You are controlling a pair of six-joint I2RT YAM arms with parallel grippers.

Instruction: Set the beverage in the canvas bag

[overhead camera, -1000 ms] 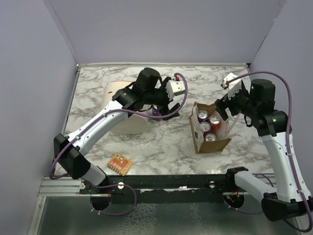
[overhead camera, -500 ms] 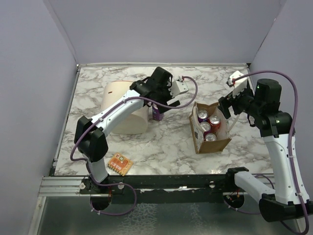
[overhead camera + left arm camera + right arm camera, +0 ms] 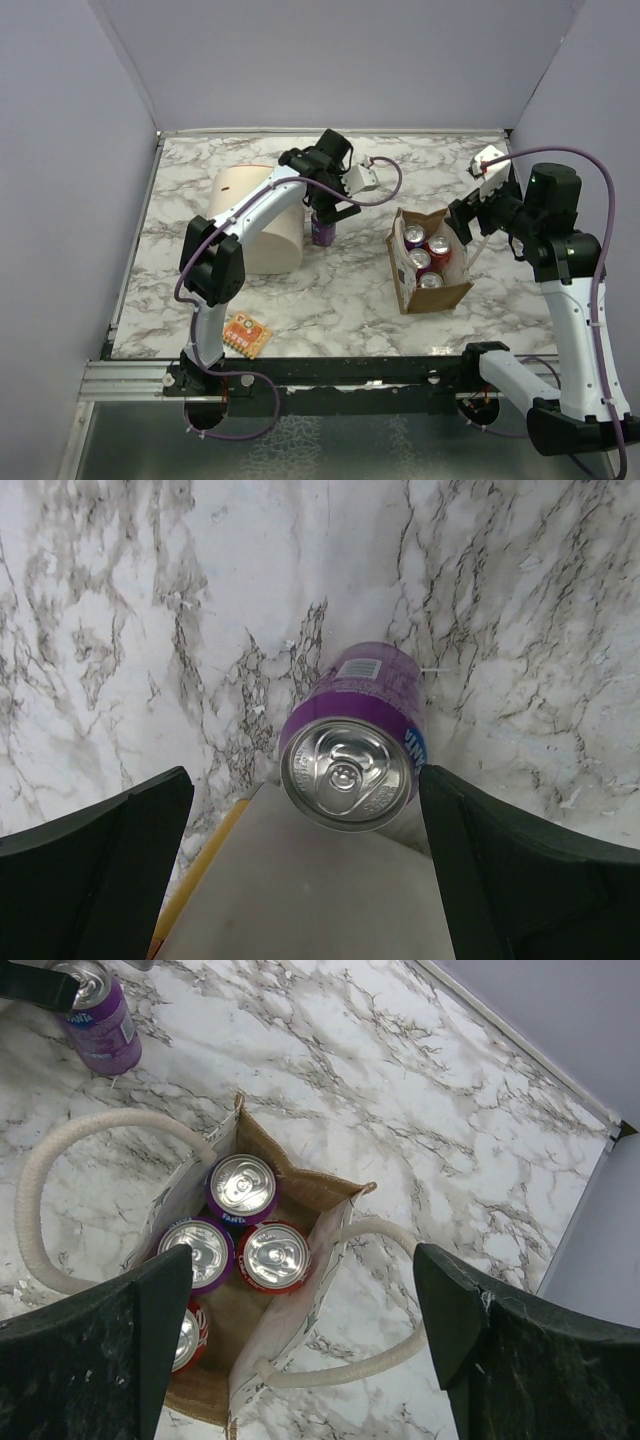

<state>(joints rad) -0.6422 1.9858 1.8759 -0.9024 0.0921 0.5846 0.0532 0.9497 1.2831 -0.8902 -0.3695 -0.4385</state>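
Note:
I will move my left gripper to the right in the wrist view and down around the purple can's upper part point(image 3: 323, 224) point(image 3: 351, 758), because the can is closer to the finger on that side.
A purple Fanta can point(image 3: 322, 232) stands upright on the marble table beside the cream tub; it also shows in the left wrist view point(image 3: 350, 750) and the right wrist view point(image 3: 100, 1020). My left gripper point(image 3: 322, 207) is open directly above the can, and its jaws point(image 3: 303, 780) stand wide on either side of the can without touching it. The tan canvas bag point(image 3: 402, 268) stands at the right with whitish loop handles and holds several cans point(image 3: 243, 1185). My right gripper point(image 3: 463, 218) is open and empty above the bag's right side point(image 3: 302, 1258).
A large cream cylindrical tub point(image 3: 255, 220) lies left of the can, its edge just under my left gripper point(image 3: 300, 880). An orange snack packet point(image 3: 245, 335) lies near the front left edge. Grey walls enclose the table.
My left arm has swung its elbow in and turned its wrist, bringing the gripper straight over the purple can. The right arm has drifted slightly right. The can has not moved.

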